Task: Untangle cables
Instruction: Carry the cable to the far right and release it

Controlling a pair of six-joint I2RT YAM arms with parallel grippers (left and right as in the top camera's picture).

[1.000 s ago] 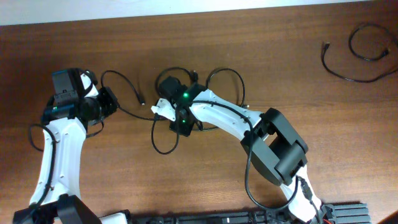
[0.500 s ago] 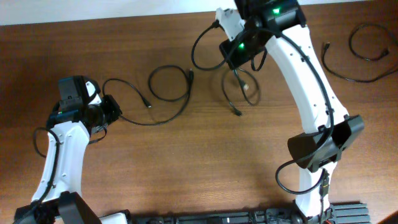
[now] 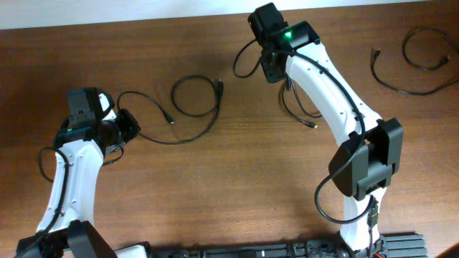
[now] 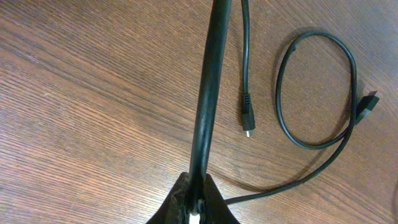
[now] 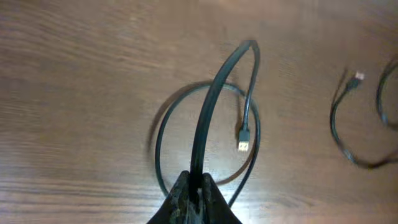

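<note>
This cable lies clear of the others. I will move my left gripper to the right in the overhead view, over the cable's loop, and release it.
My left gripper is shut on a thin black cable that runs right across the table into one loop, with a small plug lying near it. The left wrist view shows the jaws closed on this cable. My right gripper is near the table's far edge. It is shut on a second cable, which hangs in loops and ends in a plug. The right wrist view shows the jaws closed on that cable above its loop. The two cables lie apart.
A third black cable lies loosely coiled at the far right corner and also shows in the right wrist view. The right arm stretches across the right half of the wooden table.
My right gripper has carried its cable from the table's middle to the far edge, pulling it free of the left cable, and the hanging loops have since swung right. The left arm has barely moved.
</note>
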